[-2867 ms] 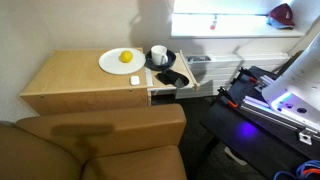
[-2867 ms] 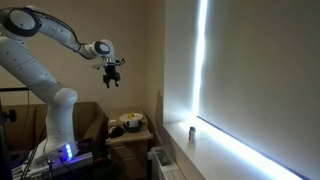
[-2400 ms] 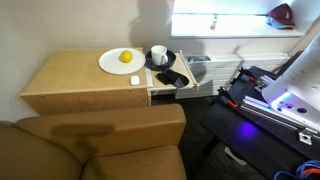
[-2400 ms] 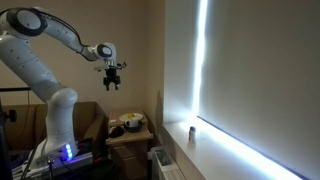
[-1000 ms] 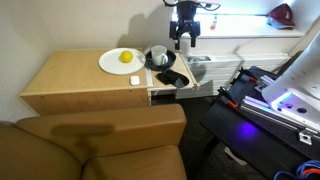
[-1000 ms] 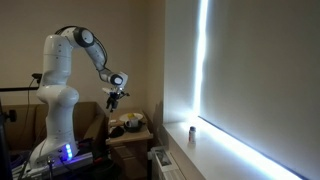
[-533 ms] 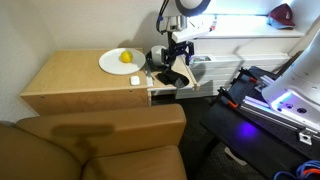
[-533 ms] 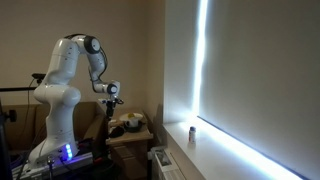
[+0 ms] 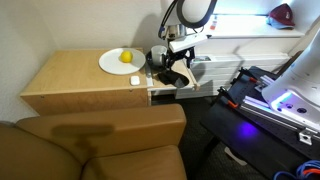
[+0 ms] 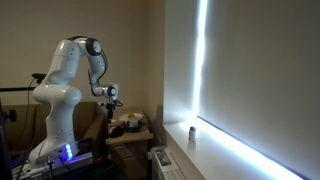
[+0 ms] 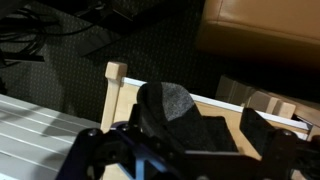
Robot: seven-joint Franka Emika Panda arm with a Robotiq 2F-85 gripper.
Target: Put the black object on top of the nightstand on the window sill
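Observation:
I need to move my gripper down and slightly outward onto the black object's middle [image 9: 181,73] [image 11: 184,120] and close it, because the object is below my fingers and between them while they are open.
The black object [image 9: 168,78] lies at the nightstand's [image 9: 80,80] edge nearest the window, beside a white mug [image 9: 158,53] on a dark saucer. My gripper [image 9: 177,66] hangs low right over it. In the wrist view the black object [image 11: 170,105], with a grey speckled patch on top, sits between my two open fingers [image 11: 190,150]; a gap shows on one side. The window sill [image 9: 230,27] runs bright behind the nightstand and also shows in an exterior view [image 10: 250,150]. The gripper [image 10: 113,108] hovers above the nightstand there.
A white plate with a lemon [image 9: 121,60] sits on the nightstand. A brown armchair [image 9: 100,145] fills the foreground. A red thing [image 9: 283,14] lies on the sill, and a small upright item [image 10: 192,133] stands on it. A radiator [image 9: 205,70] is beside the nightstand.
The arm has come down from high above into view and lowered the gripper over the black object at the nightstand's edge. In the last half second it dropped slightly more.

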